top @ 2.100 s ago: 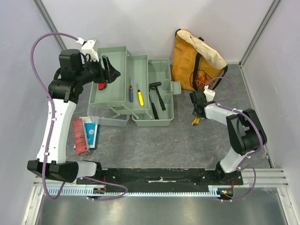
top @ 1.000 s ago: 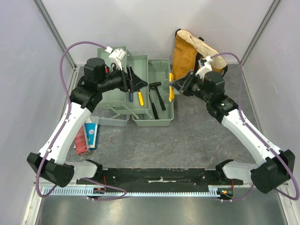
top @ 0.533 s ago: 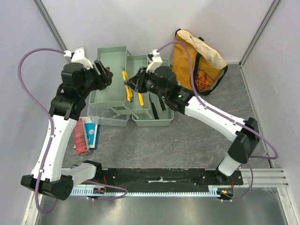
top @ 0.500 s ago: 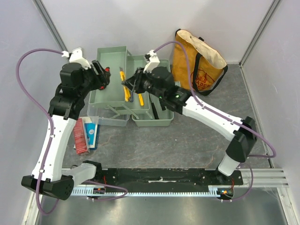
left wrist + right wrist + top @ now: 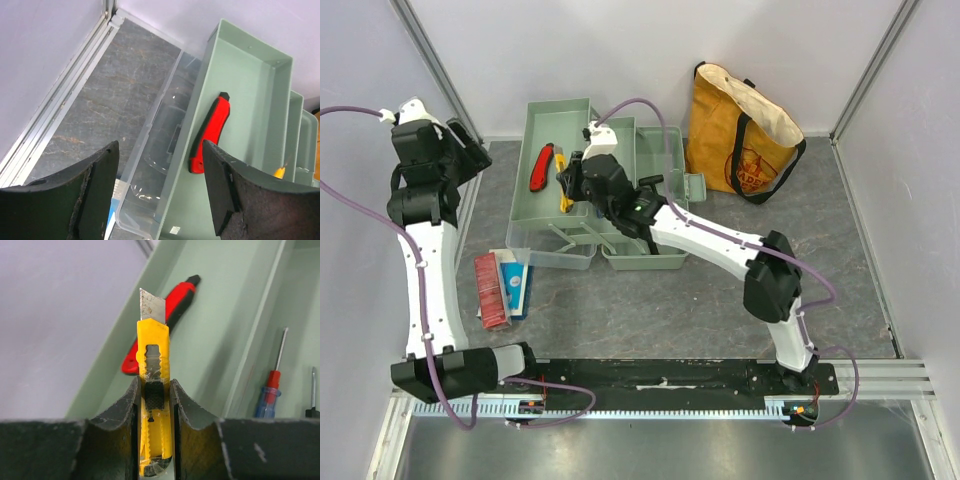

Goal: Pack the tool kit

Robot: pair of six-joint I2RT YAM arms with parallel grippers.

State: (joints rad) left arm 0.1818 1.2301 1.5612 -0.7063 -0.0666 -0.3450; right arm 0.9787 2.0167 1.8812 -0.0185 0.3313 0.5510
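Note:
My left gripper will next move down and to the right in the top view onto the clear lid's outer edge, since it sticks out past the toolbox's tray.
The sage-green toolbox (image 5: 665, 255) stands open at the back, its trays fanned out. A red utility knife (image 5: 541, 166) lies in the left tray (image 5: 535, 215); it also shows in the left wrist view (image 5: 210, 131) and the right wrist view (image 5: 162, 322). My right gripper (image 5: 563, 181) is shut on a yellow utility knife (image 5: 153, 385), blade out, held over the left tray. A red-handled screwdriver (image 5: 270, 385) lies in the neighbouring tray. My left gripper (image 5: 160, 192) is open and empty, up at the far left (image 5: 460, 150), off the box.
The clear lid (image 5: 165, 150) lies folded out at the box's left. A mustard tote bag (image 5: 745, 125) stands at the back right. Flat red and blue packets (image 5: 502, 285) lie front left of the box. The wall rail (image 5: 60, 115) runs along the left.
My right gripper has carried the yellow knife leftward over the left tray. My left gripper has pulled back left.

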